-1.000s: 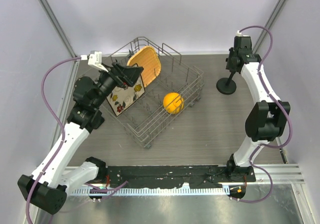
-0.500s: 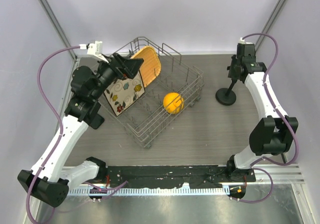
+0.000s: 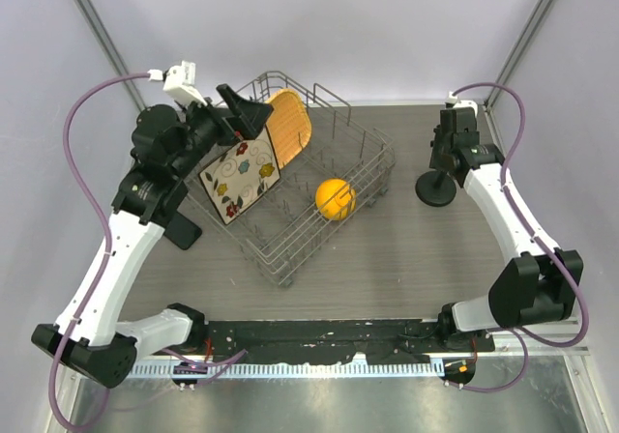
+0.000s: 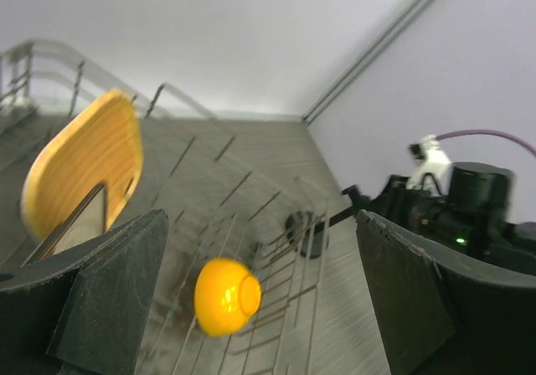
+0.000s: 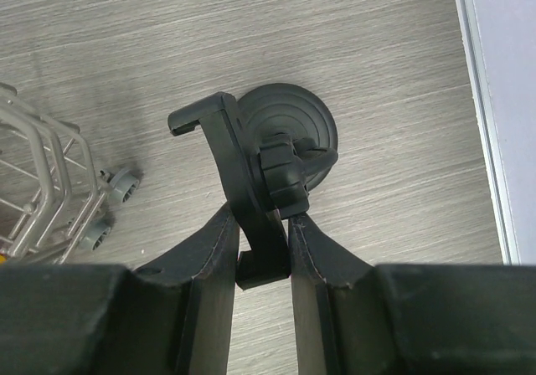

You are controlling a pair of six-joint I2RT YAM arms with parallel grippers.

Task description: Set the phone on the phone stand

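I will pull my right gripper back and release the phone stand on the open table behind it, clear of the table's edge bar.
The phone (image 3: pixel 183 230) is a flat black slab lying on the table left of the wire rack, below my left arm. The phone stand (image 3: pixel 435 188) stands at the right of the table on its round disc base (image 5: pixel 289 122). My right gripper (image 3: pixel 451 151) is shut on the stand's holder head (image 5: pixel 239 161), and in the right wrist view the right gripper (image 5: pixel 264 218) pinches the holder from both sides. My left gripper (image 3: pixel 247 116) is wide open and empty, raised over the rack's back left corner. In the left wrist view the left gripper (image 4: pixel 260 224) frames the rack, and the phone is out of view.
A wire dish rack (image 3: pixel 290 259) fills the middle of the table. It holds an orange bowl (image 3: pixel 335 199), a floral square plate (image 3: pixel 240 174) and a tan wooden plate (image 3: pixel 286 124). The table's right edge rail (image 5: pixel 481 141) runs close to the stand.
My left arm has lifted and swung up and back from the floral plate. My right gripper has moved toward me and a little left, bringing the stand with it.
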